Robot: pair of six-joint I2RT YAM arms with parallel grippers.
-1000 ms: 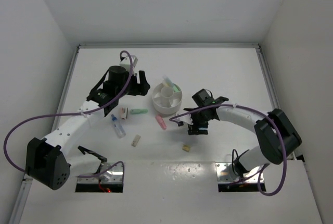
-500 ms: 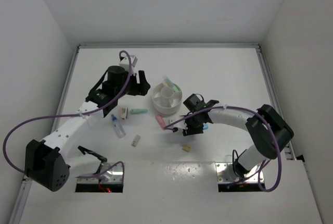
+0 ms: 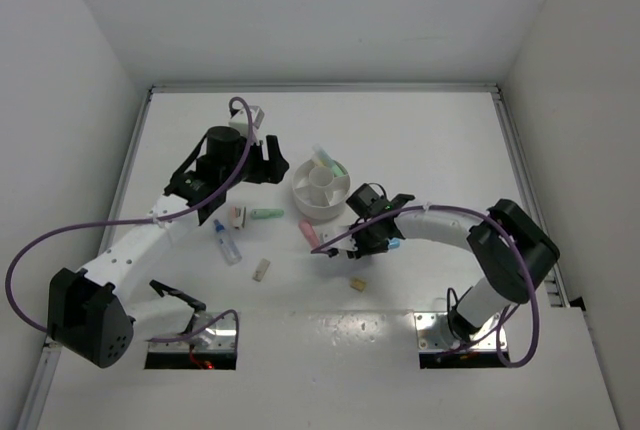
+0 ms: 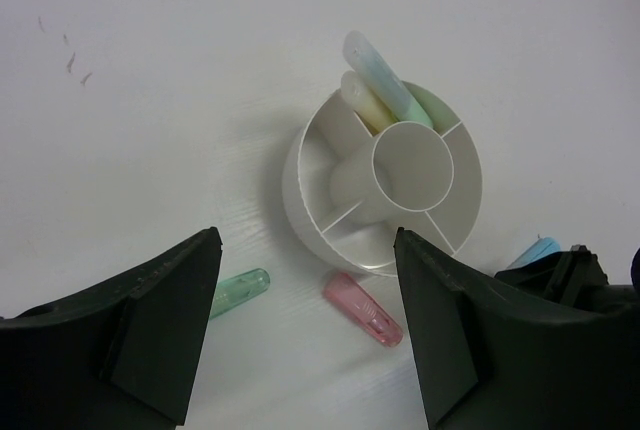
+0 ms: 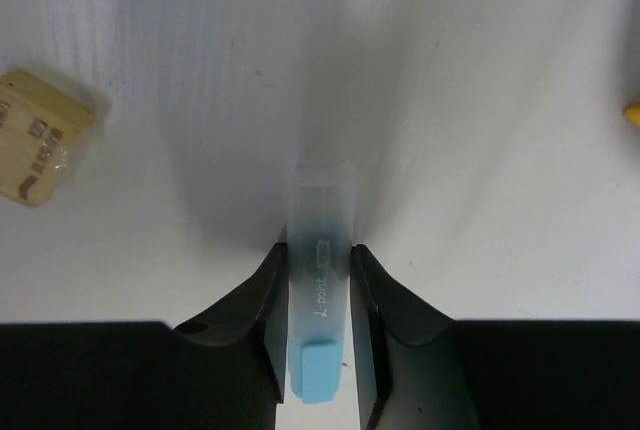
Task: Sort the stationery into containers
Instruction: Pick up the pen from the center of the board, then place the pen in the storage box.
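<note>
Next, my right gripper moves up and outward, then down over the bowl's marker section [image 3: 334, 167] to release the pale blue marker, as other markers already stand there.
My right gripper [image 3: 379, 234] [image 5: 318, 262] is low on the table just right of the white divided bowl [image 3: 320, 191], and its jaws are shut on a pale blue marker [image 5: 321, 218] lying on the surface. Over the table left of the bowl, my left gripper [image 3: 266, 164] [image 4: 310, 335] hangs open and holds nothing. Under it lie a pink marker [image 4: 364, 309] [image 3: 309, 234] and a green marker [image 4: 238, 290] [image 3: 266, 214]. One compartment of the bowl [image 4: 300, 185] holds a yellow and a green marker [image 4: 381, 83].
A clear blue-capped tube [image 3: 227, 242] lies left of centre beside a small pale block [image 3: 237, 215]. Two tan erasers rest nearer the arms [image 3: 261, 270] [image 3: 356, 284]; one eraser [image 5: 36, 150] shows in the right wrist view. White walls enclose the table.
My right gripper has slid left toward the bowl and its jaws have closed onto the blue marker. The left arm has not moved.
</note>
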